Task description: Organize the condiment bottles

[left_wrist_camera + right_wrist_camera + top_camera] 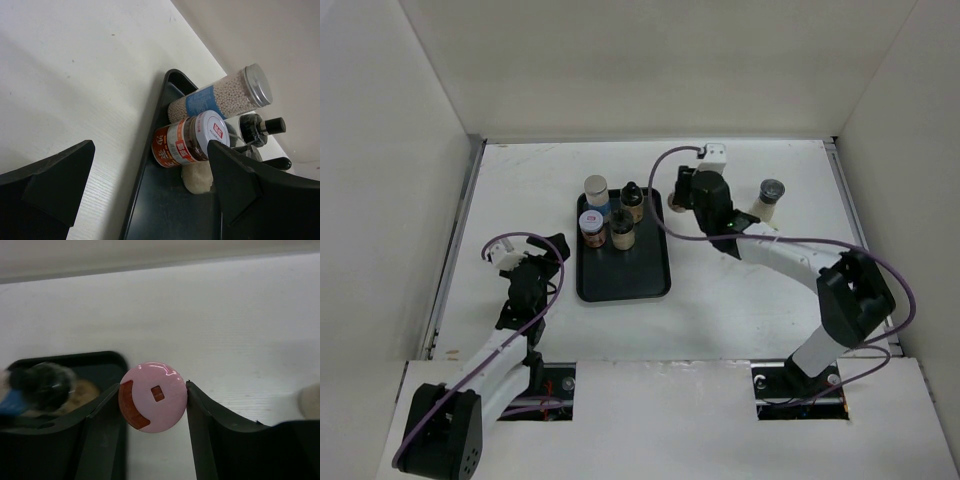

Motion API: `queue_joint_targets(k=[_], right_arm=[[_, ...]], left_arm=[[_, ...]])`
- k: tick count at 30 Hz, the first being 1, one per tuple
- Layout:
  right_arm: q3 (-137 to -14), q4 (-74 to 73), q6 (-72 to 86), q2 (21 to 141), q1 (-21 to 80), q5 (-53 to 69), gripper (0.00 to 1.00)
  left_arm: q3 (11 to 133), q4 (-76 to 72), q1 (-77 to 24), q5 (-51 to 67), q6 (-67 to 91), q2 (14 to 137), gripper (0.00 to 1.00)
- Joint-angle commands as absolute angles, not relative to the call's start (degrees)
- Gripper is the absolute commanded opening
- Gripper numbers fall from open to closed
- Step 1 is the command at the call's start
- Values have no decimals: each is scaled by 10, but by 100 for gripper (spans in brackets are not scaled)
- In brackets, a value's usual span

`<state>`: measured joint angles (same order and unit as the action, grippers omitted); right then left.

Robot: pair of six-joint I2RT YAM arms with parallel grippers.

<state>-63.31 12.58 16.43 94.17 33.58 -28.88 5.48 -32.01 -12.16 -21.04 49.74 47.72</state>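
Note:
The right gripper needs to move down to the left in the top view and release, because the tray's gap beside the black-capped bottles is below on that side.
A black tray holds several bottles: a silver-capped one with a blue label, a red-labelled jar with a white lid, and two black-capped ones. My right gripper is at the tray's far right edge. In the right wrist view the right gripper is shut on a pink-capped bottle. A dark-grey-capped bottle stands on the table to the right. My left gripper is open and empty, left of the tray.
The left wrist view shows the tray's edge, the silver-capped bottle, the red-labelled jar and the cream base of a black-capped bottle beside it. White walls enclose the table on three sides.

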Motion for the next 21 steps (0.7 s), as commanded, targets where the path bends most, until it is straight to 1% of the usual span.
queue_joint_targets(k=[1, 6, 11, 15, 16, 21], right_arm=[[-623, 157, 175, 912, 393, -278, 39], [-644, 155, 179, 945, 442, -272, 40], [-661, 173, 190, 1007, 458, -249, 40], [-671, 172, 190, 1041, 460, -258, 42], [-671, 175, 192, 1044, 460, -259, 46], [-667, 172, 193, 1035, 460, -259, 73]], left_arm=[[60, -349, -123, -214, 490, 466, 100], [58, -344, -128, -221, 489, 450, 100], [59, -343, -130, -215, 489, 450, 100], [59, -343, -127, -219, 489, 456, 100], [60, -343, -126, -216, 490, 460, 100], [59, -343, -131, -221, 488, 453, 100]])
